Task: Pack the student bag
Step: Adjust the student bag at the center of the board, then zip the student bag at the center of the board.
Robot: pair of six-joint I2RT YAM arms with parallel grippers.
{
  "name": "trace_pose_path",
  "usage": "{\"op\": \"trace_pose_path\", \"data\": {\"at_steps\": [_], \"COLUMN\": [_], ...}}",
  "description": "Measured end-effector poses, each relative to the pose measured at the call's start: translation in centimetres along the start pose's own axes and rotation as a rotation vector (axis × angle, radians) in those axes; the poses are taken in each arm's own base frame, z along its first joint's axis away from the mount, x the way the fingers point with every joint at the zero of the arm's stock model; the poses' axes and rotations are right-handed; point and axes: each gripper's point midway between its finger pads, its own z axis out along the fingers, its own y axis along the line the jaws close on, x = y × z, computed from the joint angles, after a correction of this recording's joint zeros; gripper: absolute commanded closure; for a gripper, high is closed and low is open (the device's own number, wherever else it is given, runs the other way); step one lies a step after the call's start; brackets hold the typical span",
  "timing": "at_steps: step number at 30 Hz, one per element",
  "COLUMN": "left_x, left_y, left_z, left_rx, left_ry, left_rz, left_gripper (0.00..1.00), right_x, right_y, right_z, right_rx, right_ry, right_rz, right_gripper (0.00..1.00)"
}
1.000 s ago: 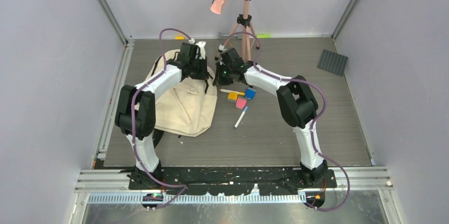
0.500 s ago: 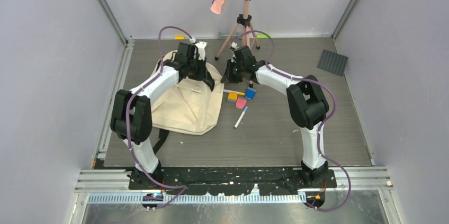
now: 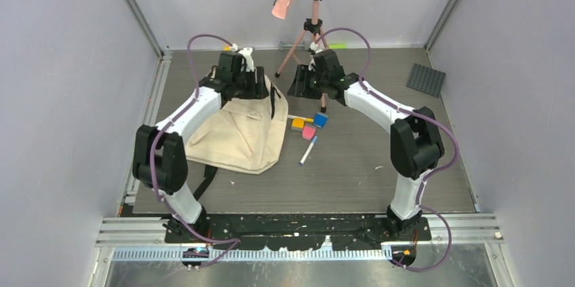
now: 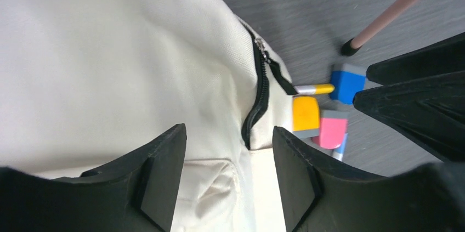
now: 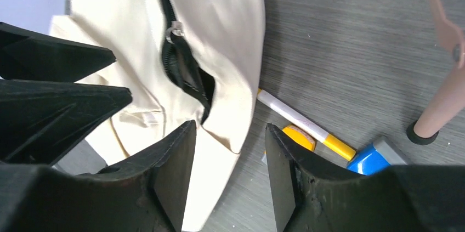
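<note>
The black pull strap lies below my right gripper and to the left in the top view, with its end loose, so my right gripper will go down and to that side onto it.
The student bag [image 3: 237, 134], cream canvas with black straps, lies flat at the left of the table. Its black zip [image 4: 257, 100] stands partly open near the top edge. My left gripper [image 3: 254, 87] hovers over the bag's top, jaws open, with only cloth below them [image 4: 229, 133]. My right gripper [image 3: 302, 87] hangs beside the bag's right corner, open and empty [image 5: 230, 130]. Just right of the bag lie a white marker with a yellow cap [image 3: 297, 118], a yellow block [image 3: 298, 124], a blue block [image 3: 320, 119], a pink block [image 3: 308, 132] and a blue-tipped pen [image 3: 308, 151].
A pink tripod [image 3: 313, 29] stands at the back, one leg [image 5: 438, 106] landing close to my right gripper. A dark studded plate [image 3: 426, 80] lies at the back right. Grey walls close in on both sides.
Both grippers were shut on the bag's top edge and have opened and let it go. Both arms moved apart, and the bag's top shifted right and settled.
</note>
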Motion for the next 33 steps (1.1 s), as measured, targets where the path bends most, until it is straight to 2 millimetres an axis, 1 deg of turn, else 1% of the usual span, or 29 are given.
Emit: {"op": "trace_pose_path", "data": {"at_steps": [4,6,8,11,14,18,21,24,26,27,28,29,31,33], "left_x": [-2.4,-3.4,-4.3,-5.5,-6.0,-5.6,-5.2,-4.6,-4.2,-4.0,-3.9,-4.0,-4.2,-4.4], "left_y": [-0.4,-0.7,-1.0,-1.3,-1.3,-1.0,-0.6,-0.2,0.0,0.1,0.2,0.3,0.5,0.7], "left_z": [-2.7,-3.3,-3.2,-2.2,-0.5,1.6,3.3,4.3,4.7,4.8,4.9,5.0,5.3,5.6], "left_rx": [0.009,0.017,0.028,0.037,0.038,0.023,0.008,-0.009,-0.023,-0.03,-0.037,-0.043,-0.054,-0.062], "left_ry": [-0.079,-0.101,-0.11,-0.106,-0.086,-0.041,-0.005,0.026,0.041,0.049,0.054,0.055,0.054,0.051], "left_rz": [-0.065,-0.105,-0.152,-0.221,-0.287,-0.351,-0.383,-0.4,-0.41,-0.414,-0.416,-0.417,-0.417,-0.419], "left_gripper": [0.37,0.37,0.36,0.35,0.34,0.34,0.34,0.35,0.37,0.39,0.4,0.41,0.44,0.45], "right_x": [-1.5,-1.7,-1.5,-1.1,-0.9,-0.5,-0.1,0.0,0.0,-0.1,-0.1,-0.1,0.0,0.1], "right_y": [1.4,1.6,1.7,2.0,2.7,3.2,3.3,3.3,3.3,3.3,3.2,3.2,3.0,2.9], "right_z": [-1.4,-1.5,-1.5,-1.0,0.2,2.1,3.1,3.8,4.2,4.4,4.6,4.8,5.2,5.5], "right_rx": [-0.037,-0.047,-0.051,-0.059,-0.073,-0.084,-0.082,-0.078,-0.077,-0.075,-0.073,-0.072,-0.068,-0.065], "right_ry": [-0.047,-0.056,-0.051,-0.036,-0.019,0.007,0.032,0.046,0.05,0.053,0.055,0.059,0.069,0.078], "right_rz": [-0.01,-0.013,-0.014,-0.016,-0.027,-0.044,-0.054,-0.067,-0.075,-0.078,-0.082,-0.088,-0.097,-0.105], "right_gripper": [0.42,0.44,0.46,0.49,0.52,0.56,0.58,0.6,0.64,0.71,0.75,0.85,0.97,0.99]}}
